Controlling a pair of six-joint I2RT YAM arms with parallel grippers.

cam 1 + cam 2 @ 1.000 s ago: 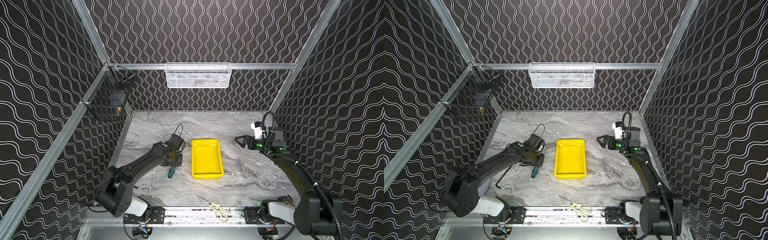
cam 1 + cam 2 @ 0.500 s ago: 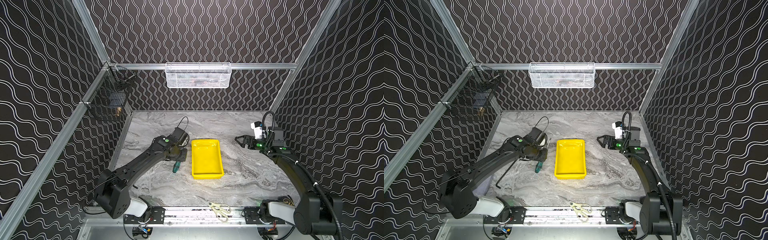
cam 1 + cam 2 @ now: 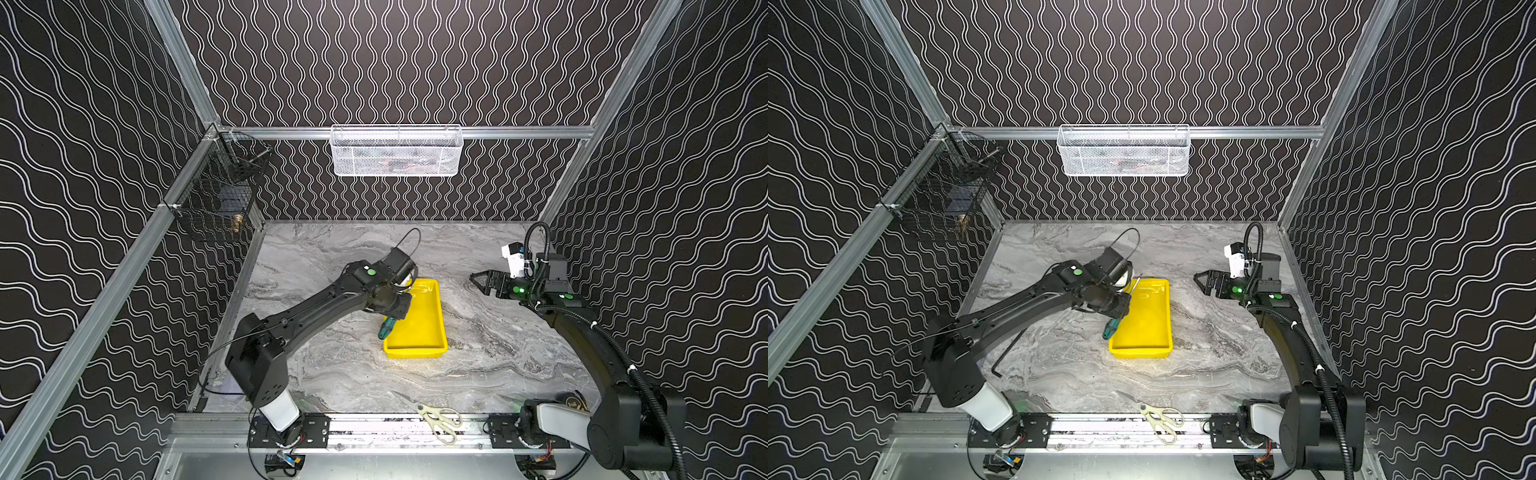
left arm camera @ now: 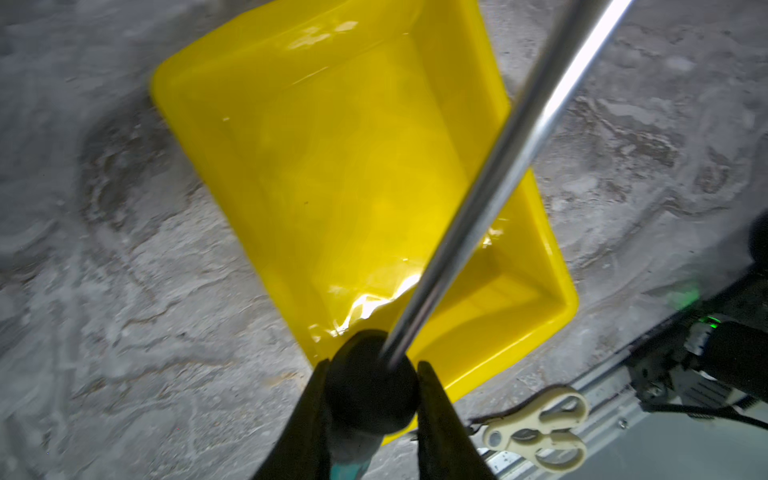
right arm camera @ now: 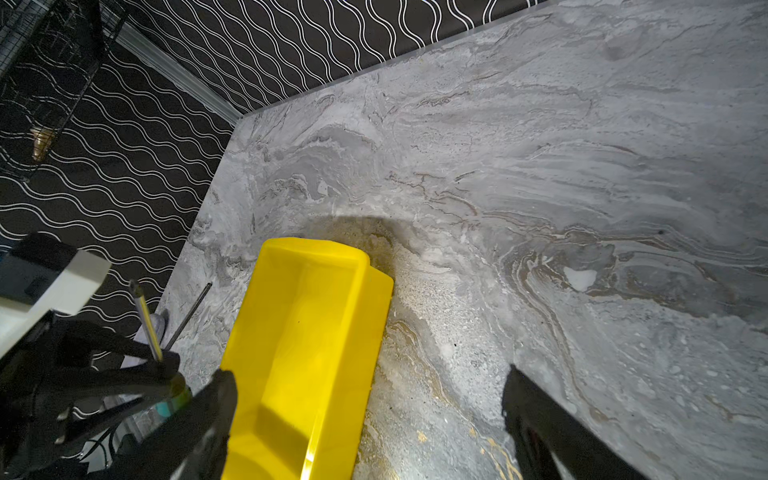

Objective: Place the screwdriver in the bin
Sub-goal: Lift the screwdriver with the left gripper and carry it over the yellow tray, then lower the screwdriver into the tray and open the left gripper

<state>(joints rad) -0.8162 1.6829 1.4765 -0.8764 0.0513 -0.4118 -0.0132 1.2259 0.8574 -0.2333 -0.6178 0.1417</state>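
Note:
The screwdriver's handle end hangs over the bin's side, so my left gripper will next carry the screwdriver (image 3: 386,329) across that side and down to the bin's empty bottom, then release it.
My left gripper (image 3: 395,311) (image 3: 1120,309) (image 4: 372,374) is shut on the black-and-green handle of the screwdriver (image 3: 386,329) (image 3: 1111,329). The tool hangs tilted over the left wall of the yellow bin (image 3: 419,334) (image 3: 1148,332), handle end down and the shiny shaft (image 4: 498,166) pointing up and back. In the left wrist view the bin (image 4: 332,166) lies empty below the shaft. My right gripper (image 3: 476,280) (image 3: 1200,278) (image 5: 368,376) hovers open to the right of the bin (image 5: 299,332), holding nothing.
Cream-handled scissors (image 3: 436,415) (image 3: 1160,419) (image 4: 536,428) lie at the front edge by the rail. A dark L-shaped rod (image 3: 1005,353) lies on the marble at the left. A white mesh basket (image 3: 395,151) hangs on the back wall, a black wire basket (image 3: 216,199) on the left wall.
My left gripper has lifted the screwdriver off the table and carried it right, from beside the bin to over its left wall. The right arm has not moved.

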